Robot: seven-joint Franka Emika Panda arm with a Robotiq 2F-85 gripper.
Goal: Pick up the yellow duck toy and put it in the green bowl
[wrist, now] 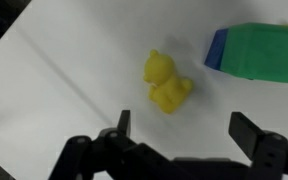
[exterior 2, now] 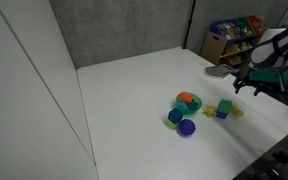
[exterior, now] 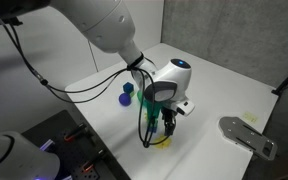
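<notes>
The robot needs to lower its gripper over the duck before closing, with the open fingers on either side of the end of the duck's body nearest them.
The yellow duck toy (wrist: 167, 83) lies on the white table, just ahead of my open, empty gripper (wrist: 184, 128) in the wrist view. In an exterior view my gripper (exterior: 160, 122) hangs right above the duck (exterior: 162, 141), not touching it. The green bowl (exterior 2: 180, 103) stands further along the table with an orange thing inside it, well apart from my gripper (exterior 2: 247, 86). A green block (wrist: 264, 52) with a blue block (wrist: 216, 48) against it lies beside the duck.
A blue toy (exterior 2: 175, 116) and a purple ball (exterior 2: 187, 127) lie next to the bowl. A grey metal bracket (exterior: 246, 135) sits at the table's edge. A shelf of coloured packets (exterior 2: 234, 35) stands beyond the table.
</notes>
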